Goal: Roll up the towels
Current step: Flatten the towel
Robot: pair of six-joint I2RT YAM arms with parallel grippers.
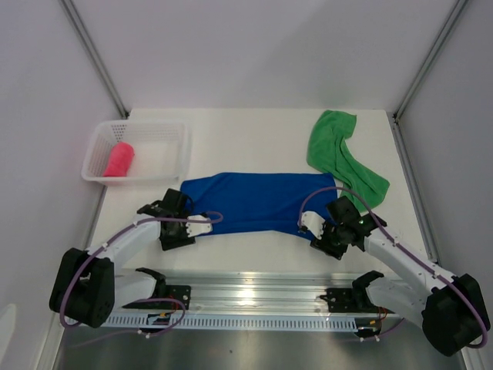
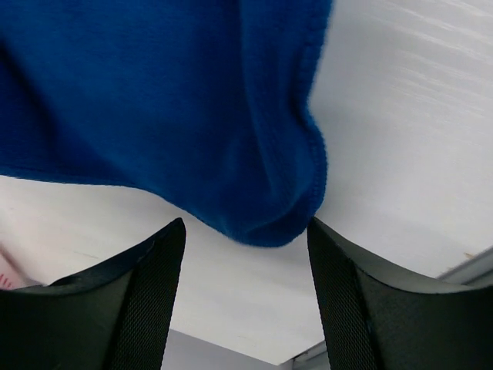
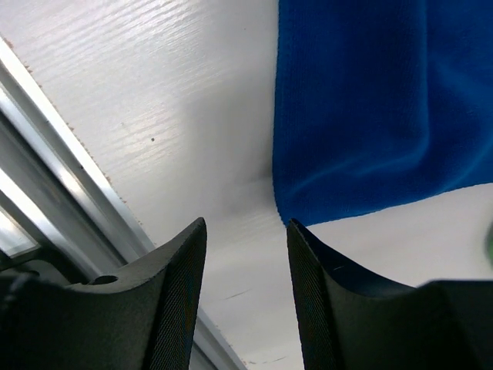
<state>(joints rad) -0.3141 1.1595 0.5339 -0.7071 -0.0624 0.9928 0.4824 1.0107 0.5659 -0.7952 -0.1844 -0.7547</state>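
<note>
Next, my right gripper lowers its open fingers outward around the royal blue towel's near corner (image 3: 288, 210), as that corner lies just outward and below by one finger.
The royal blue towel (image 1: 258, 202) lies spread flat at the table's centre. My left gripper (image 1: 202, 224) is open at its near left corner; in the left wrist view the towel's corner (image 2: 262, 208) lies just ahead of the gripper (image 2: 246, 231). My right gripper (image 1: 310, 223) is open at the near right corner; in the right wrist view the towel (image 3: 377, 100) ends by the tip of one finger of the gripper (image 3: 246, 227). The bright green towel (image 1: 343, 154) lies crumpled at the back right. The pink-red towel (image 1: 119, 159) lies rolled in the basket.
A white mesh basket (image 1: 166, 127) stands at the back left. A metal rail (image 1: 254, 297) runs along the near edge by the arm bases and shows in the right wrist view (image 3: 54, 154). Frame posts rise at both back corners.
</note>
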